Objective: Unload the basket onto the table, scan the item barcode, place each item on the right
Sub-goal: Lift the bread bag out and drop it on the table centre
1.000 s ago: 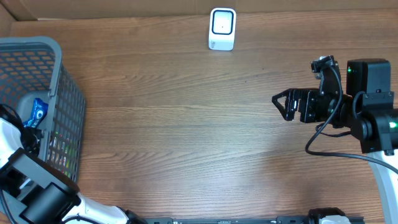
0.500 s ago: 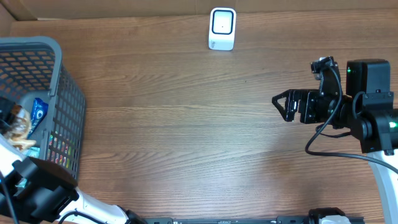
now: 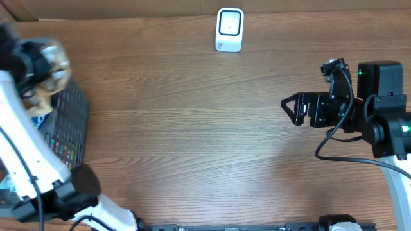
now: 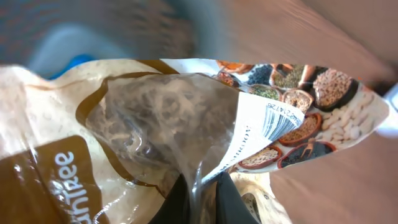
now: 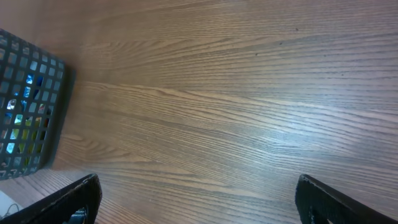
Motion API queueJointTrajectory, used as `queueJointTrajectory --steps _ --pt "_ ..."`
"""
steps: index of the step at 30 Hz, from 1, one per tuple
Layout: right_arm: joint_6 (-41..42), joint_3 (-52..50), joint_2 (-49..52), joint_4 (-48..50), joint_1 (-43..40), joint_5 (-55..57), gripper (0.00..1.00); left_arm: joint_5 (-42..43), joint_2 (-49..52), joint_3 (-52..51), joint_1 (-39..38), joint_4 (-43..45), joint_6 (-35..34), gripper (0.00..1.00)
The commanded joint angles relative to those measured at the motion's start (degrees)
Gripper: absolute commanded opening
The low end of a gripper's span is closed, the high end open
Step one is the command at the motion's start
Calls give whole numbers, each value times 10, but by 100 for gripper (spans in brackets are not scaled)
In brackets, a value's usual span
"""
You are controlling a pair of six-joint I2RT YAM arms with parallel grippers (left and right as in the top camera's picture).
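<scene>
My left gripper needs to carry the bag [image 3: 51, 58] across next, lower it and release, since the bare tabletop lies below my left gripper and to its right in the overhead view.
The item is a beige and brown snack bag [image 4: 155, 118] with a clear window and pictures of grains and beans. A white label with a barcode [image 4: 273, 121] shows on its side. My left gripper [image 4: 202, 199] is shut on a fold of the bag's film. From overhead the bag [image 3: 51, 58] appears blurred, lifted above the grey basket [image 3: 70, 122] at the far left, with my left gripper [image 3: 26, 61] on it. A white scanner [image 3: 229, 29] stands at the table's far edge. My right gripper [image 3: 290, 108] hovers open at the right, holding nothing.
More packets, blue and multicoloured, lie in the basket [image 5: 28, 106], seen through its mesh. Bare wooden tabletop [image 3: 192, 128] lies between the basket, the scanner and the right arm. A cardboard wall runs along the table's far edge.
My left arm has lifted the bag up out of the basket and toward the far side and the right. The right arm has not moved.
</scene>
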Motion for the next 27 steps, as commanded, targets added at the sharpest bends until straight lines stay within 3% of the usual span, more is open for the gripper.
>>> queueJointTrajectory --steps 1,8,13,21,27 --pt "-2 4 0 3 3 -6 100 4 -32 17 -81 -10 32 4" --pt "-2 4 0 3 3 -6 100 -56 -23 -37 -245 -25 -60 4" --pt "-2 4 0 3 3 -5 100 -100 -23 -159 -328 -13 -157 4" --pt "0 3 4 10 3 -6 100 -100 -23 -459 -432 203 -212 4" --pt "-1 3 6 9 3 -5 100 -100 -23 -582 -444 320 -228 5"
